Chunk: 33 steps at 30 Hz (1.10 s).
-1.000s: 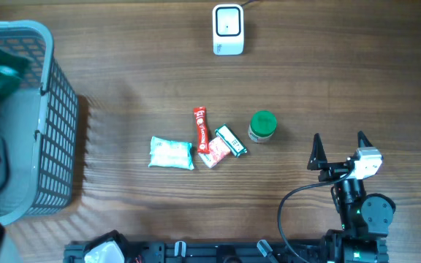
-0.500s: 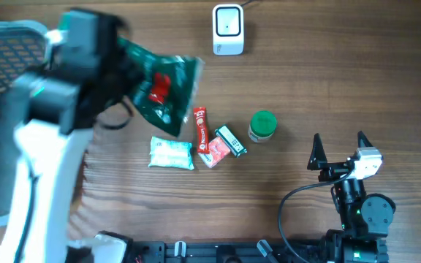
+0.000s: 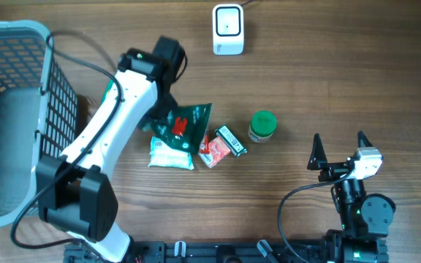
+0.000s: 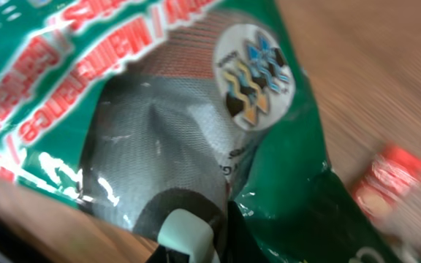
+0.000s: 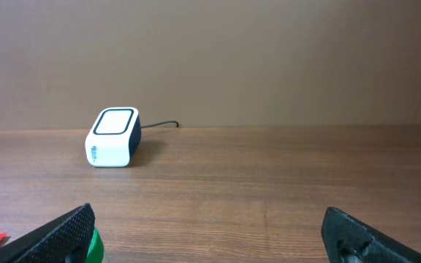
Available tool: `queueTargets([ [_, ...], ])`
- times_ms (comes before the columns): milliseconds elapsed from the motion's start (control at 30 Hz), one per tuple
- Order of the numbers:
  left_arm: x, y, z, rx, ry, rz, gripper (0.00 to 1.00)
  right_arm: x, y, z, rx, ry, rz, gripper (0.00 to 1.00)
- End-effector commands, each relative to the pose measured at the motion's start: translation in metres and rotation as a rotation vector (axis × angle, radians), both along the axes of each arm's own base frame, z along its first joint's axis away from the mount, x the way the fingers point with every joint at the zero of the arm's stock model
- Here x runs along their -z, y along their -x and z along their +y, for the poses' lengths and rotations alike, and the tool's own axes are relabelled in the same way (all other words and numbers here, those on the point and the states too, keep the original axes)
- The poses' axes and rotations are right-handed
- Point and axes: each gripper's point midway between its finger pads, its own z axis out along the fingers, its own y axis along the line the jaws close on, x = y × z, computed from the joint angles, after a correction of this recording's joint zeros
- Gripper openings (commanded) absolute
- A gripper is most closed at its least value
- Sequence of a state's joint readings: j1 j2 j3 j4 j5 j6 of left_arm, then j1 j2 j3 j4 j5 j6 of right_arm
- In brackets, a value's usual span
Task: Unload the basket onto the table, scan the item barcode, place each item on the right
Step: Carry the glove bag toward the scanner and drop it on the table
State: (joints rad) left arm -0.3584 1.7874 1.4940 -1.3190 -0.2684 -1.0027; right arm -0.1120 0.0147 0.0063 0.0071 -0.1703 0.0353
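I will bring the green foil bag in my left gripper down onto the table (image 3: pixel 135 149) next, so that it is beside the mint packet.
My left gripper (image 4: pixel 196 237) is shut on a green foil bag (image 3: pixel 183 124) with red print. It holds the bag low over the small items in the middle of the table. In the left wrist view the bag (image 4: pixel 159 109) fills the frame, showing a clear window and a round logo; no barcode shows. The white scanner (image 3: pixel 227 29) stands at the far edge, well apart from the bag, and also shows in the right wrist view (image 5: pixel 112 137). My right gripper (image 3: pixel 338 150) rests open at the near right with nothing between its fingers.
Around the bag lie a mint packet (image 3: pixel 171 154), a red-and-white packet (image 3: pixel 214 150), a small black-and-green box (image 3: pixel 231 140) and a green-lidded jar (image 3: pixel 262 126). A grey mesh basket (image 3: pixel 13 29) stands at the far left. The left arm reaches across the middle-left of the table.
My left arm has swung out of the basket and carried the green bag right and down to the middle items. The bag now covers the red stick packet. The right arm has not moved.
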Motion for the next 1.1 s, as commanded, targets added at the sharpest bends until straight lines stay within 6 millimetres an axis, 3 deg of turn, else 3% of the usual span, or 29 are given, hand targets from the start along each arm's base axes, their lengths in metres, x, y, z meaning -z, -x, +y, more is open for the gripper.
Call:
queueTargets([
  [0,0.019,0.027,0.014,-0.668,-0.06,-0.11,0.04,-0.001,0.0,-0.002,0.013,0.009,-0.006,1.0],
  [100,0.027,0.038,0.018,-1.0,-0.087,-0.191,0.18,-0.001,0.0,-0.002,0.013,0.009,-0.006,1.0],
  [167,0.028,0.038,0.019,-1.112,-0.089,-0.232,0.2,-0.001,0.0,-0.002,0.013,0.009,-0.006,1.0],
  [333,0.033,0.008,0.017,-1.148,0.008,-0.317,0.09,-0.001,0.0,-0.002,0.013,0.009,-0.006,1.0],
  [467,0.041,-0.007,0.037,-1.229,0.026,-0.34,0.07,-0.001,0.0,-0.002,0.013,0.009,-0.006,1.0],
  [567,0.051,0.0,0.059,-1.302,-0.017,-0.286,0.11,-0.001,0.0,-0.002,0.013,0.009,-0.006,1.0],
  [633,0.059,0.015,0.07,-1.337,-0.069,-0.224,0.12,-0.001,0.0,-0.002,0.013,0.009,-0.006,1.0],
  [700,0.067,0.027,0.074,-1.343,-0.1,-0.188,0.2,-0.001,0.0,-0.002,0.013,0.009,-0.006,1.0],
  [733,0.071,0.033,0.074,-1.342,-0.112,-0.171,0.29,-0.001,0.0,-0.002,0.013,0.009,-0.006,1.0],
  [833,0.078,0.045,0.068,-1.34,-0.113,-0.117,0.73,-0.001,0.0,-0.002,0.013,0.009,-0.006,1.0],
  [933,0.079,0.039,0.064,-1.26,-0.064,-0.093,0.81,-0.001,0.0,-0.002,0.013,0.009,-0.006,1.0],
  [1033,0.078,0.025,0.052,-1.176,0.044,-0.084,1.0,-0.001,0.0,-0.002,0.013,0.009,-0.006,1.0],
  [1067,0.074,0.018,0.05,-1.137,0.083,-0.098,1.0,-0.001,0.0,-0.002,0.013,0.009,-0.006,1.0],
])
